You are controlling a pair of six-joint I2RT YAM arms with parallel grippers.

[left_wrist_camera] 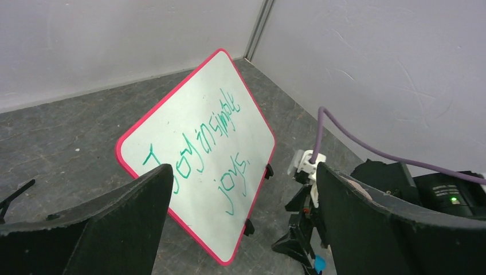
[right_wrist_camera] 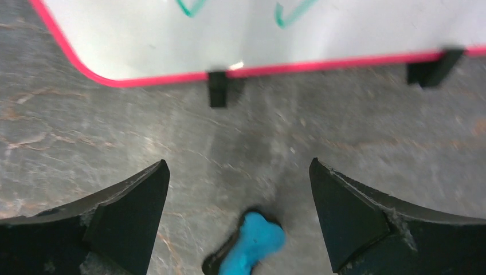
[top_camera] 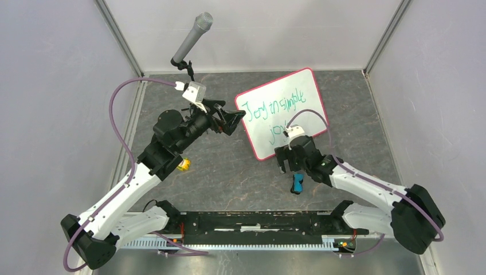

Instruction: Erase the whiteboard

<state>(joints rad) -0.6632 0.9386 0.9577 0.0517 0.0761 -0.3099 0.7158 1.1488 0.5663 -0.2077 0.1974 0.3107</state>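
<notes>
The eraser lies nearer the base than the right gripper's fingers, so the right gripper will next move back and down onto the blue eraser's narrow middle [top_camera: 297,183] [right_wrist_camera: 242,255] and close there.
The whiteboard [top_camera: 283,112] has a pink-red frame and green handwriting and lies tilted at the back right of the table. My left gripper [top_camera: 232,121] is open and empty, just left of the board's near-left edge. In the left wrist view the board [left_wrist_camera: 200,154] fills the space beyond the open gripper [left_wrist_camera: 243,169]. My right gripper [top_camera: 288,165] is open and empty at the board's near corner, over a blue eraser [top_camera: 297,184]. In the right wrist view the eraser [right_wrist_camera: 252,246] lies on the table between the spread fingers [right_wrist_camera: 132,212], below the board's edge [right_wrist_camera: 286,34].
A grey microphone [top_camera: 192,37] on a stand rises at the back left. A small yellow object [top_camera: 183,165] lies beside the left arm. Grey walls enclose the table on three sides. Purple cables loop over both arms.
</notes>
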